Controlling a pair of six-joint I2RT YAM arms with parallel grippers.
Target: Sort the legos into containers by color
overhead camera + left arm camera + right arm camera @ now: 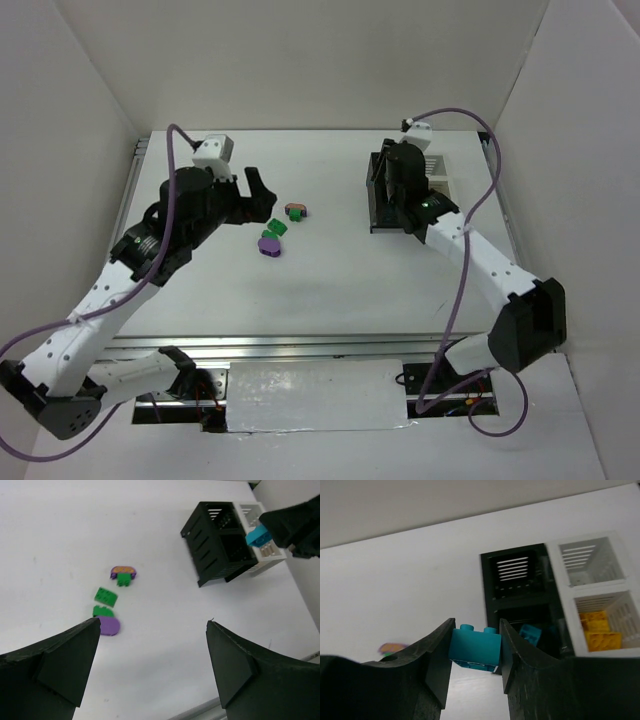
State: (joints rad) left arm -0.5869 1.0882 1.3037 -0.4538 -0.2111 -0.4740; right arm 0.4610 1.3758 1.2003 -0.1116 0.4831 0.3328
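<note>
The near black bin point(384, 206) is below and already holds a teal lego. My right gripper should go right in the wrist view over it, then go down and release.
My right gripper point(477, 628) is shut on a teal lego point(474, 648), above the containers. The containers are two black bins point(520, 580) and two white bins point(592, 562). Another teal lego point(530, 633) lies in the near black bin, and yellow legos point(600, 630) fill the near white bin. My left gripper point(153, 622) hangs open above the table with nothing between its fingers. Just beyond it lie a purple lego point(109, 626), three green legos point(105, 596) and an orange-and-purple piece point(123, 571). From above, the same cluster point(272, 238) sits right of the left gripper point(255, 197).
The bins point(378, 215) stand at the table's back right, under the right arm's wrist point(410, 175). White walls close in the table on three sides. A metal rail point(300, 345) runs along the near edge.
</note>
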